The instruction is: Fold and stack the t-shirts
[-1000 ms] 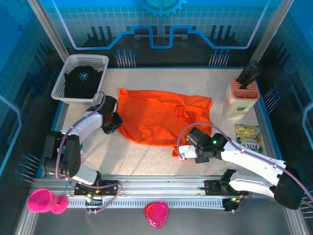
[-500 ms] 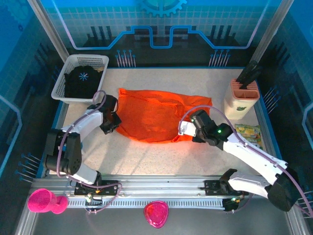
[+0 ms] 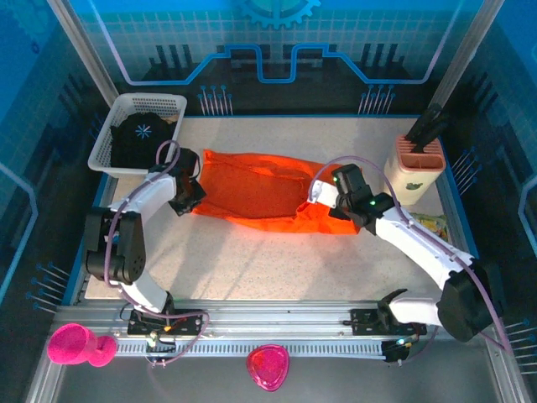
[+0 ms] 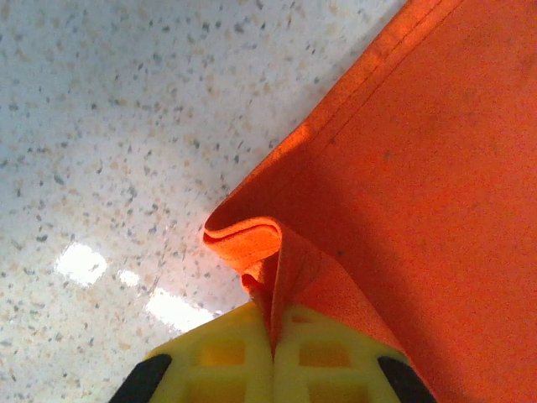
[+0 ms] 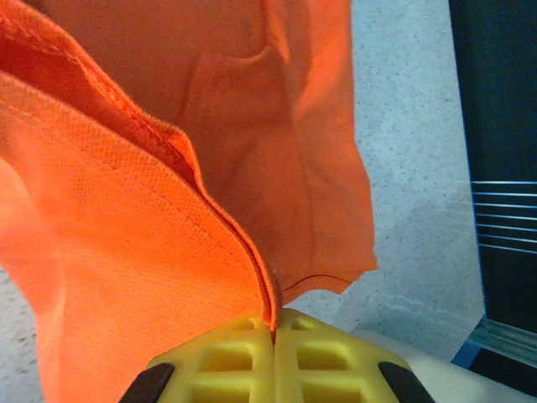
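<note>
The orange t-shirt's hemmed edge stands raised off the layer beneath, so next my right gripper eases outward and down toward the folded t-shirt's far edge and releases the hem.
The orange t-shirt lies folded into a long band across the middle of the table. My left gripper is shut on its left edge, where the cloth bunches up between the yellow fingers. At the band's right end, my right gripper is shut on a hemmed edge, with the shirt draped away from the pads. The black t-shirt with a pale-blue starburst sits in the white basket at the back left.
A cream holder with dark utensils stands at the right, with a yellow snack packet in front of it. Two pink objects lie below the front rail.
Both grippers have carried the shirt's near edge away from the arms, folding it over. The right gripper went from the front of the table up to the shirt's right end; the shirt is now a narrower band.
</note>
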Tool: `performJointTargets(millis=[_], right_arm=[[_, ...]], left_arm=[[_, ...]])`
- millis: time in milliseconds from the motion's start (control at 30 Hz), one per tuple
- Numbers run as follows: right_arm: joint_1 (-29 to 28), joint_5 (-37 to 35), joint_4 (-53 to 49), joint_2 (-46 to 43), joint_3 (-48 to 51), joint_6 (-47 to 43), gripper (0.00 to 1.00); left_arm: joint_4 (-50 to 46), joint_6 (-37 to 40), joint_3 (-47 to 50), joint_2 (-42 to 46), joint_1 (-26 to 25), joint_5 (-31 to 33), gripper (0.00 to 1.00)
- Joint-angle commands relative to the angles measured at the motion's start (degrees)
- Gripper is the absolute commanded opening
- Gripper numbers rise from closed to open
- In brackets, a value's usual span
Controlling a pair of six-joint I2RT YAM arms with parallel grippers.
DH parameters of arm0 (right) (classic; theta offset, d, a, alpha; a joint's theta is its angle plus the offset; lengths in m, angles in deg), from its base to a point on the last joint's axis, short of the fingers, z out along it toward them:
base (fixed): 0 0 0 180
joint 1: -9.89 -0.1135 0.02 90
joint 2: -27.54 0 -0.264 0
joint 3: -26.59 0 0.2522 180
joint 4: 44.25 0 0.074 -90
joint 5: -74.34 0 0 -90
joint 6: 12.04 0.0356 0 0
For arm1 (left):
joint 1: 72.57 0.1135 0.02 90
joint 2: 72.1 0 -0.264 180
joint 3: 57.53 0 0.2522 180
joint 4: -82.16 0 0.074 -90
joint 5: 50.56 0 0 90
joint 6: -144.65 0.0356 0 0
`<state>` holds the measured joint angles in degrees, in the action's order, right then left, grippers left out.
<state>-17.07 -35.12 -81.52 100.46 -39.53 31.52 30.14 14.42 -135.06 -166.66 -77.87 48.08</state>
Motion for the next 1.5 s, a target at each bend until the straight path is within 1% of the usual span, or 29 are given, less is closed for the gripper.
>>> performJointTargets(millis=[0, 133, 333, 633, 667, 767, 833, 933, 1067, 1167, 1233, 1300, 1400, 1467], right_arm=[[2.3, 2.34, 3.61, 2.38, -2.05, -1.54, 0.0], [4.37, 3.62, 5.24, 5.68, -3.16, -2.13, 0.0], [6.21, 3.23, 9.09, 10.22, -3.93, -2.13, 0.0], [6.94, 1.55, 12.03, 15.47, -5.71, -0.75, 0.0], [7.01, 1.25, 12.29, 16.09, -5.87, -0.43, 0.0], [7.11, -0.11, 13.95, 18.28, -6.26, 1.06, 0.0], [7.1, -1.4, 15.28, 19.81, -6.66, 2.51, 0.0], [7.16, -4.02, 17.16, 22.54, -7.64, 5.01, 0.0], [7.16, -8.51, 18.95, 25.8, -9.07, 9.99, 0.01], [7.13, -11.46, 20.26, 27.42, -9.65, 14.35, 0.16], [7.1, -13.75, 22.36, 27.84, -9.48, 17.66, 0.28], [7.11, -14.93, 24.33, 27.46, -8.98, 20.22, 0.41], [7.12, -15.69, 25.75, 25.26, -8.62, 23.42, 0.51], [7.11, -15.67, 25.35, 22.67, -8.42, 25.37, 0.54]], left_arm=[[-2.17, 1.86, -2.93, -2.53, 0.58, 1.8, 0.0], [-2.08, 2.33, -5.46, -6.04, 0.73, 2.08, 0.0], [-2.15, 3.11, -8.61, -9.95, 0.73, 2.57, 0.0], [-4.37, 4.57, -14.82, -15.31, 0.73, 3.78, 0.0], [-4.37, 4.49, -15.05, -15.78, 0.73, 3.79, 0.03], [-4.04, 4.02, -15.24, -16.76, 0.81, 4.23, 0.23], [-3.93, 3.72, -15.44, -17.05, 0.82, 4.58, 0.34], [-4.06, 3.48, -16.45, -17.14, 0.82, 4.71, 0.47], [-5.13, 3.75, -18.37, -16.17, 0.82, 4.54, 0.58], [-5.67, 4.38, -19.11, -14.13, 0.82, 4.63, 0.69], [-5.64, 4.93, -19.11, -12.13, 0.73, 4.46, 0.81], [-5.05, 6.33, -18.54, -9.93, 0.39, 3.72, 0.99], [-3.24, 9.15, -17.13, -6.49, -0.76, 2.06, 0.99], [-2.08, 11.32, -16.47, -4.22, -1.99, 1.6, 0.99]])
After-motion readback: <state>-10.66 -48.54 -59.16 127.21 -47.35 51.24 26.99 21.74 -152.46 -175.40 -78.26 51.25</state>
